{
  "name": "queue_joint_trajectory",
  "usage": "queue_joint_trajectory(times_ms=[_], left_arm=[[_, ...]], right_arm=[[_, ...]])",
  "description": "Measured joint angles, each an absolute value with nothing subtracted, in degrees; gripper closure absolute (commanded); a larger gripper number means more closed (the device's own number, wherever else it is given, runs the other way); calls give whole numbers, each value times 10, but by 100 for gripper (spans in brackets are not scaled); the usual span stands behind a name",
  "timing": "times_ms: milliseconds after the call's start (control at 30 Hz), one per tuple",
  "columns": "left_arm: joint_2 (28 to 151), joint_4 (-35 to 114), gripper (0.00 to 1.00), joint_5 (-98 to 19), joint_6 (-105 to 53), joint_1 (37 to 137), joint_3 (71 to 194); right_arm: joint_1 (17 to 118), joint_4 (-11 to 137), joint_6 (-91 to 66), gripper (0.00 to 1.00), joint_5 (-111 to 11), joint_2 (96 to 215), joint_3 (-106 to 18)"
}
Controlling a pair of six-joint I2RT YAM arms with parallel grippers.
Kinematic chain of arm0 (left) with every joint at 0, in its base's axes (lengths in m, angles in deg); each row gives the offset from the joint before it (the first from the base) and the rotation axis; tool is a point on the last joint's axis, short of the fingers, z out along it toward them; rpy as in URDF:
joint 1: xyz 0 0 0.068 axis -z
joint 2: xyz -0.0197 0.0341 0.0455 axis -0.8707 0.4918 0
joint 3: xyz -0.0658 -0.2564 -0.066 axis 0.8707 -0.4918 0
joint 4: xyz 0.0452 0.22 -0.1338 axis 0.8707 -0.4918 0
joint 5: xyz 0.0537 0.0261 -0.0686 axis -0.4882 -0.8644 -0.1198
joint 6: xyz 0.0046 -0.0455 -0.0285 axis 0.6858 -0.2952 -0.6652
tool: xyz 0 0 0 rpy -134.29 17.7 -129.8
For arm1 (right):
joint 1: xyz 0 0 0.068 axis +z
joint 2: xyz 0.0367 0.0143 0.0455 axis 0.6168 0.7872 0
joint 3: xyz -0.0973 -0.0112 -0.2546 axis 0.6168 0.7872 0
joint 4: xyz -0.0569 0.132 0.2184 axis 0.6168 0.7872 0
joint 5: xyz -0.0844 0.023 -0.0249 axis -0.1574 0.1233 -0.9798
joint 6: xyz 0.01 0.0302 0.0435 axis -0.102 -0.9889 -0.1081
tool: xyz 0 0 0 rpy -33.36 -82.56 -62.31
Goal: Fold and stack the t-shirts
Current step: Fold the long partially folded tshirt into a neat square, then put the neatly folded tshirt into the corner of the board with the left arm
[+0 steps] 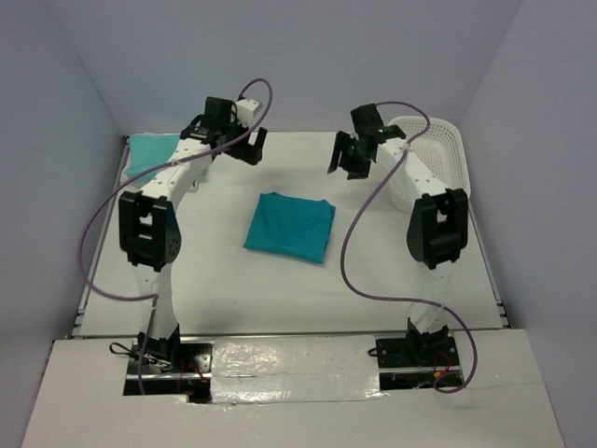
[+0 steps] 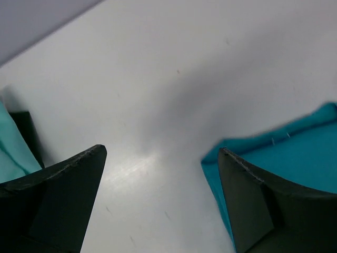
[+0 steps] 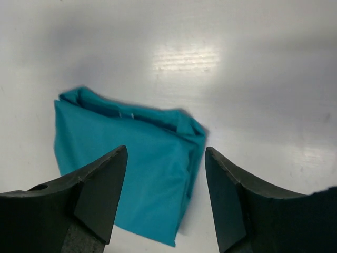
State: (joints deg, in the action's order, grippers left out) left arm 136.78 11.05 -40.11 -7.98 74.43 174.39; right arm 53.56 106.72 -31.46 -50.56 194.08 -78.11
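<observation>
Next, my left gripper moves back and down to close on the side edge nearer the mint t-shirt, as the teal tee [image 2: 295,153] already lies folded into a rectangle.
A teal t-shirt [image 1: 289,227] lies folded into a rectangle at the middle of the white table [image 1: 233,299]. A pale mint t-shirt [image 1: 152,152] rests at the far left corner. My left gripper [image 1: 253,147] hovers open beyond the teal tee's far left. In the left wrist view my left gripper [image 2: 162,149] has only bare table between its fingers, with the teal tee [image 2: 295,153] to the right and the mint cloth [image 2: 10,153] at the left edge. My right gripper [image 1: 347,159] hangs open above the tee's far right. In the right wrist view my right gripper [image 3: 166,148] holds nothing, and the teal tee [image 3: 126,168] lies below.
A white plastic lattice laundry basket [image 1: 443,149] stands at the back right, just behind the right arm. Purple cables loop beside both arms. Grey walls close in the table on the left, back and right.
</observation>
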Motion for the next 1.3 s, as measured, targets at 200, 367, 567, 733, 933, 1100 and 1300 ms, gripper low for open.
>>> queue_joint_trajectory(times_ms=[200,367,567,733,933,1100,1300], left_arm=[[1217,113,1,-295,-133,724,1504],[1228,120,1,-228,-183,734,1375],[1248,138,1,-193,-231,738,1339],[1274,172,14,-150,-273,735,1347],[1344,220,65,-50,-320,730,1371],[1384,208,100,13,-340,724,1393],[1368,178,100,-27,-325,711,1401]], right_arm=[[541,1055,-339,30,-504,1795,-548],[564,988,-379,30,-446,1790,-408],[581,934,-416,37,-395,1817,-359],[582,905,-427,46,-374,1837,-369],[582,876,-435,48,-350,1849,-371],[580,864,-435,47,-341,1852,-371],[571,881,-411,39,-360,1837,-371]])
